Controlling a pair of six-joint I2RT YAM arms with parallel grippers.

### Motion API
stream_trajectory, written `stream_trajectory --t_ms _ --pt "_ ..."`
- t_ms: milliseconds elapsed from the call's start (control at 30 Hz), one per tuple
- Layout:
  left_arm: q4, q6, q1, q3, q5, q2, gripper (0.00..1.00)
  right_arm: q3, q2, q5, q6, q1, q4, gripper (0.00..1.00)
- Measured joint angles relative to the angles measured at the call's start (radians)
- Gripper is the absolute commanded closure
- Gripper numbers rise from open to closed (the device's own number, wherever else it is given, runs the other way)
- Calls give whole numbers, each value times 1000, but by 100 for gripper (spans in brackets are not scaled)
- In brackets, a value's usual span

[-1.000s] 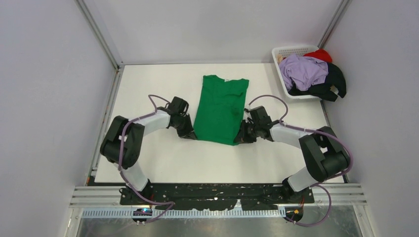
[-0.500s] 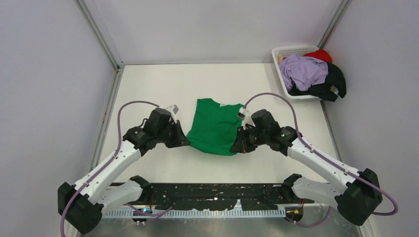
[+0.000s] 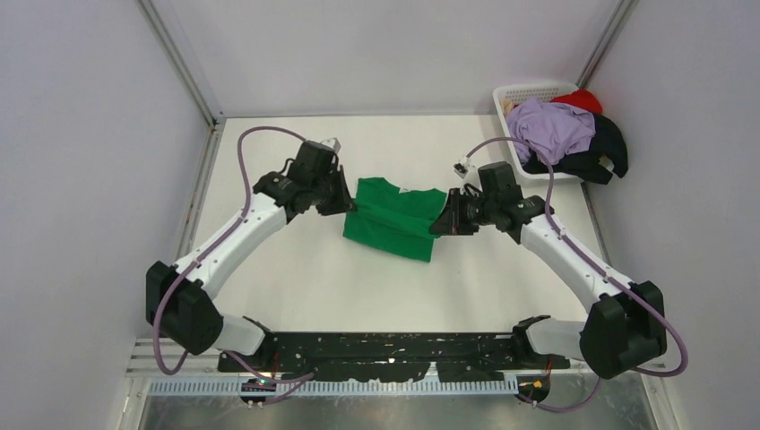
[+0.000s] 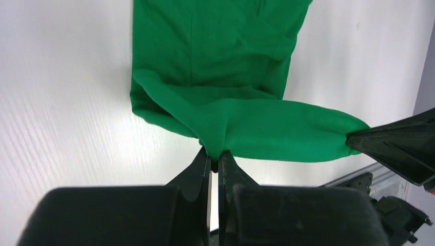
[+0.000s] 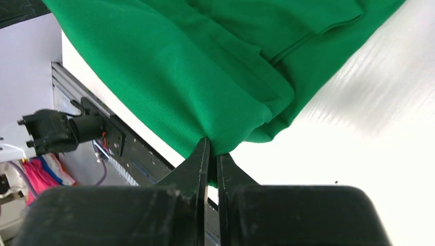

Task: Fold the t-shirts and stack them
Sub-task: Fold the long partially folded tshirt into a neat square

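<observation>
I next need to move the t-shirt's pinched corner in my left gripper outward to the t-shirt's far edge beside the collar and let go, as its upper part is still uncovered.
The bright green t-shirt lies mid-table, its lower part lifted and doubled back over its upper part, white tag near the collar. My left gripper is shut on its left corner; the pinched cloth shows in the left wrist view above the gripper. My right gripper is shut on the right corner; the right wrist view shows the cloth clamped in the gripper. Lilac, black and red shirts are heaped in the basket.
The white lattice basket stands at the back right corner, shirts spilling over its right rim. Grey walls enclose the white table on three sides. The black arm-base rail runs along the near edge.
Both arms have carried the shirt's near hem up and toward the back, folding the lower half over the upper half; the shirt now looks much shorter.
</observation>
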Motion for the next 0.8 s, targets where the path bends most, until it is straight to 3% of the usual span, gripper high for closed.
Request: stream_trajectory --t_ms 500,733,800 --pt "4 33 65 320 -53 426 100 151 298 -30 1 -122 103 90" --pt "-17 47 84 446 -41 564 100 194 399 -22 2 -142 150 82" --pt "-32 62 90 489 -35 599 90 203 431 -11 6 -148 175 81"
